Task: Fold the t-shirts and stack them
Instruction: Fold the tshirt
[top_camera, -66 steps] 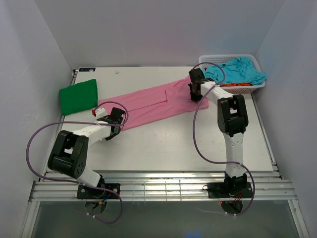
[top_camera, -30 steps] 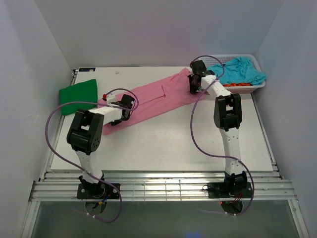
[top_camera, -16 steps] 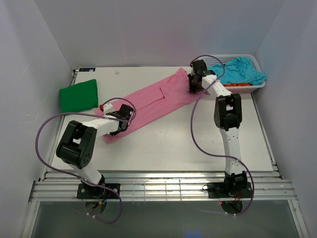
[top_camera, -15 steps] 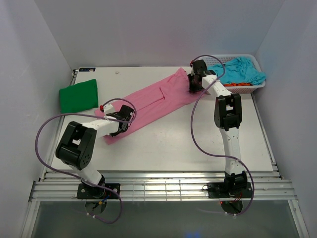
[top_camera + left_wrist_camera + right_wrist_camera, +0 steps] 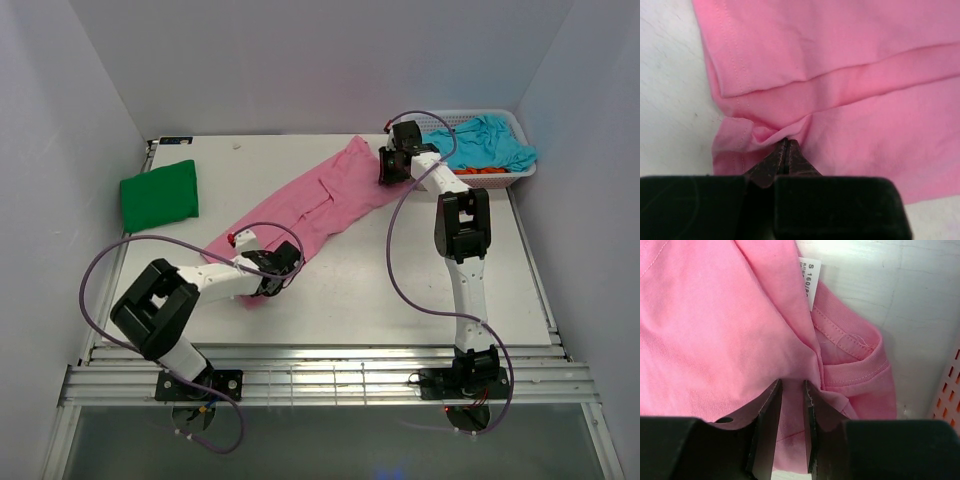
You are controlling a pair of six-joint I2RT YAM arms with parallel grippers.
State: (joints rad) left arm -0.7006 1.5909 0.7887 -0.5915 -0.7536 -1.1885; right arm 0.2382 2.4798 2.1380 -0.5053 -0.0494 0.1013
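The pink shirt slants, so my left gripper will pull its corner back and to the right in the top view, to the front edge of the table, and let go of it there.
The large pink t-shirt lies in a long folded band slanting from the table's middle front up to the back right. My left gripper is shut on its near lower corner; in the left wrist view the fingertips pinch a bunched fold of pink cloth. My right gripper is letting go of the collar end; in the right wrist view its jaws stand a narrow gap apart with pink cloth between them, beside the collar and its size label. A folded green t-shirt lies at the left.
A white mesh basket at the back right holds a turquoise t-shirt and an orange one. Its wall shows at the right edge of the right wrist view. Purple cables loop beside both arms.
My left gripper has dragged the shirt's lower end toward the near edge and to the right, so the band now slants more steeply. My right gripper has shifted slightly toward the back.
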